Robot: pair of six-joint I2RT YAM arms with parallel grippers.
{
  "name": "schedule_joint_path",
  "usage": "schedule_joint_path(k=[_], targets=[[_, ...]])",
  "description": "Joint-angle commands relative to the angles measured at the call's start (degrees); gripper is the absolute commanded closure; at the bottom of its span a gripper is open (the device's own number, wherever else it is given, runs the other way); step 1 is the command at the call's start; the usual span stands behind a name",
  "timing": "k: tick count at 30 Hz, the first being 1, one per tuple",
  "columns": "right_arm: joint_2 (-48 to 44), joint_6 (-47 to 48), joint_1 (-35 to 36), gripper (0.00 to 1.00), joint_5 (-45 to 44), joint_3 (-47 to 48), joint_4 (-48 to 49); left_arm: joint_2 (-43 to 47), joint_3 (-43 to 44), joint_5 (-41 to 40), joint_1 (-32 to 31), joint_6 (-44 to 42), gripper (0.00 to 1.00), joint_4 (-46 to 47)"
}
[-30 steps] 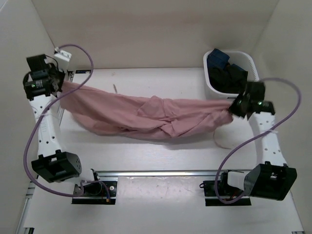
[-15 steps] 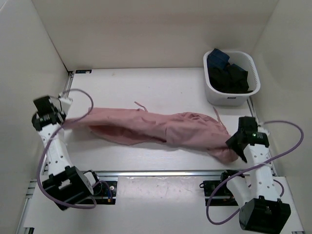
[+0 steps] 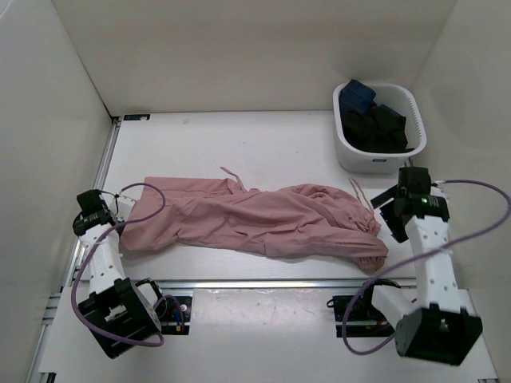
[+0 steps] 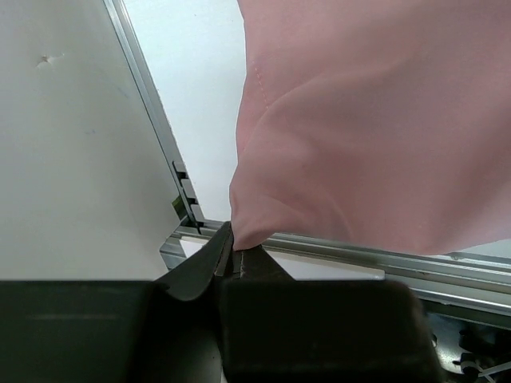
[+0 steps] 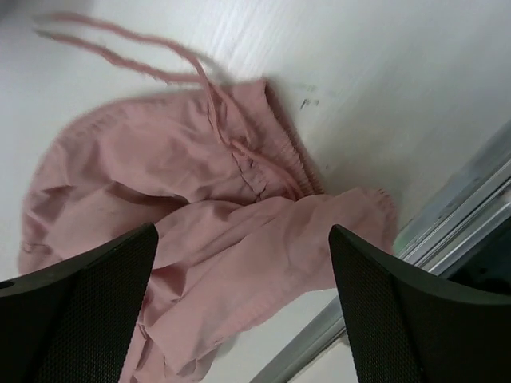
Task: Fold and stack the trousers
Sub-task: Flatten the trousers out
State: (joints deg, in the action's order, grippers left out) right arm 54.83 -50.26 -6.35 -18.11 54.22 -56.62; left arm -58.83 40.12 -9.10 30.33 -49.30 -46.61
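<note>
The opposite end of the trousers is already held on the tabletop by my left gripper, so next I will lower my open right gripper onto the waistband end of the trousers.
Pink trousers (image 3: 255, 217) lie stretched across the table from left to right, crumpled. My left gripper (image 3: 106, 214) is low at the table's left edge, shut on the trousers' left end; the left wrist view shows the pink cloth (image 4: 375, 128) pinched between its dark fingertips (image 4: 234, 257). My right gripper (image 3: 395, 214) hangs open just right of the waistband end (image 3: 369, 239). In the right wrist view its two black fingers (image 5: 88, 295) stand wide apart above the waistband and drawstrings (image 5: 263, 175), holding nothing.
A white basket (image 3: 346, 141) with dark folded clothes (image 3: 375, 120) stands at the back right, close behind the right arm. Metal rails run along the near edge (image 3: 271, 282) and the left side (image 3: 102, 163). White walls close in the table.
Both arms came down and toward the near edge, laying the trousers on the table. The right gripper let go of the waistband and opened wide. The left stays shut on the cloth.
</note>
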Motion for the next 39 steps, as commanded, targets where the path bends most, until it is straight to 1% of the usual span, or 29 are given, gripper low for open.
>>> schedule_joint_path(k=[1, 4, 6, 8, 9, 10, 11, 13, 15, 16, 18, 20, 21, 22, 23, 24, 26, 27, 29, 32, 33, 34, 35, 36, 37, 38, 39], targets=[[5.2, -4.7, 1.6, 0.08, 11.0, -4.1, 2.0, 0.8, -0.2, -0.6, 0.3, -0.4, 0.86, 1.2], [7.0, -7.7, 4.1, 0.07, 13.9, -8.5, 3.3, 0.8, -0.7, -1.3, 0.3, -1.0, 0.86, 1.7], [7.8, -8.3, 4.1, 0.07, 15.3, -11.1, 3.8, 0.8, -0.7, -1.8, 1.0, -1.0, 0.86, 2.2], [8.5, -8.3, 4.1, 0.1, 16.6, -13.7, 3.8, 0.2, -0.1, -1.8, 1.0, -1.0, 0.86, 2.2], [8.5, -8.3, 4.1, 0.16, 17.1, -14.6, 3.8, -0.4, 0.7, -1.8, 1.0, -1.0, 0.86, 2.2], [9.2, -8.3, 4.1, 0.44, 16.6, -15.3, 4.4, -0.9, 0.7, -1.8, 1.6, -1.0, 0.86, 2.9], [9.2, -8.3, 4.1, 0.65, 15.2, -15.3, 4.4, -0.9, 1.4, -1.8, 1.6, -1.0, 0.86, 2.9], [9.2, -7.8, 2.5, 1.0, 12.4, -14.0, 3.7, -2.9, 2.9, -1.8, 1.6, -1.0, 0.86, 3.5], [10.5, -6.0, 2.5, 1.0, 9.6, -11.1, 3.7, -4.4, 4.5, -1.8, 2.1, -1.5, 0.86, 4.1], [11.2, -5.1, 2.5, 1.0, 8.5, -9.1, 3.7, -6.3, 6.9, -1.8, 2.1, -1.5, 0.86, 4.1], [14.4, -1.9, 2.5, 1.0, 4.7, -1.2, 3.7, -8.4, 10.1, -1.3, 2.1, -0.1, 0.86, 4.7], [17.4, 0.9, 1.9, 1.0, 2.2, 6.0, 4.2, -12.4, 16.7, -1.3, 2.1, 0.4, 0.86, 5.3], [20.9, 3.7, 1.9, 1.0, 1.4, 15.0, 4.2, -13.9, 19.3, -1.8, 2.1, 1.8, 0.86, 5.3], [22.8, 4.9, 1.9, 1.0, 0.8, 20.0, 4.2, -15.4, 24.5, -2.4, 2.1, 1.8, 0.86, 5.3], [24.5, 5.9, 1.0, 1.0, -0.5, 25.2, 3.0, -18.1, 26.9, -2.9, 2.1, 2.5, 0.86, 5.3], [27.8, 6.7, 0.1, 1.0, -1.2, 35.2, 2.3, -19.3, 29.2, -2.9, 2.1, 2.5, 0.86, 5.3], [30.1, 8.1, -1.9, 1.0, -2.6, 43.0, -0.3, -21.7, 34.4, -4.5, 2.1, 2.5, 0.86, 5.3], [30.6, 8.6, -2.6, 1.0, -3.2, 45.3, -0.3, -22.2, 35.5, -4.5, 2.1, 2.5, 0.86, 5.3], [30.1, 8.6, -3.8, 1.0, -4.8, 46.4, -0.9, -22.8, 37.2, -5.6, 2.1, 2.0, 0.86, 5.3], [26.2, 8.6, -4.3, 1.0, -4.8, 41.4, -0.4, -22.8, 37.3, -5.6, 2.6, 0.8, 0.86, 6.6], [23.9, 8.6, -4.3, 1.0, -3.7, 36.7, -0.4, -22.2, 37.3, -5.6, 2.6, 0.8, 0.86, 6.6], [22.6, 8.6, -4.3, 1.0, -3.2, 34.4, -0.4, -22.2, 36.4, -5.6, 3.4, 0.8, 0.86, 7.1], [19.5, 6.9, -5.9, 1.0, -3.2, 32.1, -1.3, -21.3, 35.9, -5.6, 4.5, 0.3, 0.86, 7.7], [17.3, 6.2, -6.9, 1.0, -2.5, 26.4, -1.9, -20.0, 34.7, -5.6, 5.1, -0.4, 0.86, 7.7], [15.0, 5.7, -8.9, 1.0, -2.5, 23.3, -2.5, -19.2, 33.6, -5.0, 5.9, -1.1, 0.86, 7.7], [10.7, 5.7, -8.9, 1.0, -2.9, 20.6, -2.5, -18.4, 30.8, -4.4, 7.4, -2.8, 0.86, 7.7], [9.1, 5.7, -8.9, 1.0, -3.9, 18.6, -3.3, -16.9, 29.1, -4.3, 7.9, -4.0, 0.86, 7.7]])
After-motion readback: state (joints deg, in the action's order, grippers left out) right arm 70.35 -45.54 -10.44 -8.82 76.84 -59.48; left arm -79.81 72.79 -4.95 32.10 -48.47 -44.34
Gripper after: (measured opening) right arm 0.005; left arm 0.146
